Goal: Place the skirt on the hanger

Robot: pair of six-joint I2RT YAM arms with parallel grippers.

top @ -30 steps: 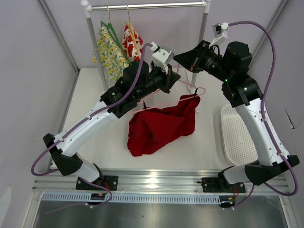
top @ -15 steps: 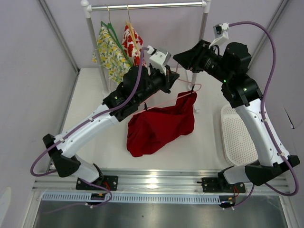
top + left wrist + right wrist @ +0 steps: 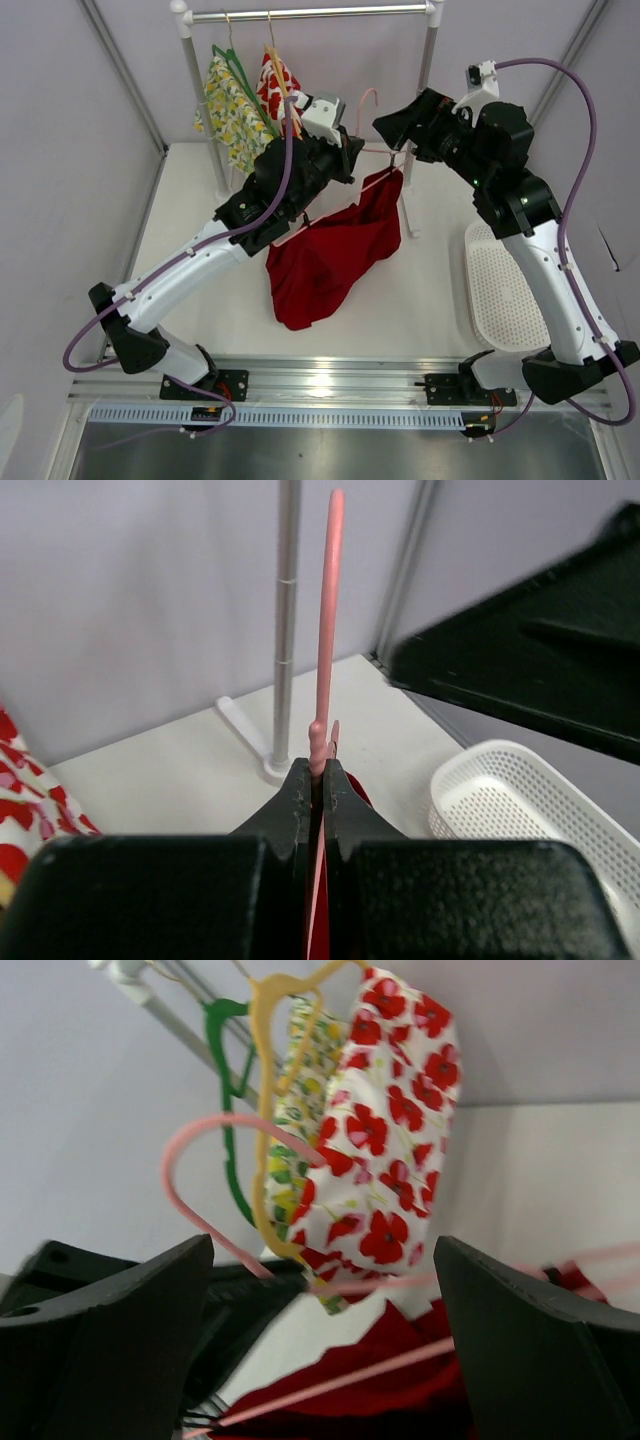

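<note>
The bar's bare part [image 3: 342, 12] is outward of and above my left gripper. I need to raise my left gripper outward, put the hanger's upright hook over the bar and let go.
The deep-red skirt [image 3: 335, 255] hangs from the pale pink hanger [image 3: 363, 102], its lower part near the table; it also shows in the right wrist view [image 3: 400, 1385]. My left gripper [image 3: 352, 150] is shut on the hanger's neck [image 3: 320, 750], and the hook [image 3: 329, 600] stands straight up from the jaws. My right gripper [image 3: 392, 128] is open just right of the hook, holding nothing. In its wrist view the right gripper [image 3: 322, 1260] has wide-apart fingers [image 3: 120, 1330] framing the pink hanger [image 3: 205, 1215] and the skirt below.
A clothes rack rail [image 3: 310, 14] carries a yellow-green floral garment [image 3: 230, 105] on a green hanger [image 3: 230, 1080] and a white poppy-print garment [image 3: 395, 1110] on a tan hanger [image 3: 262, 1110]. The rack's right pole [image 3: 425, 90] stands behind. A white basket [image 3: 505, 290] lies at right.
The right gripper opened, let go of the hanger and drew back. The left arm raised the hanger and skirt toward the rack, tilting it so the skirt hangs steeper.
</note>
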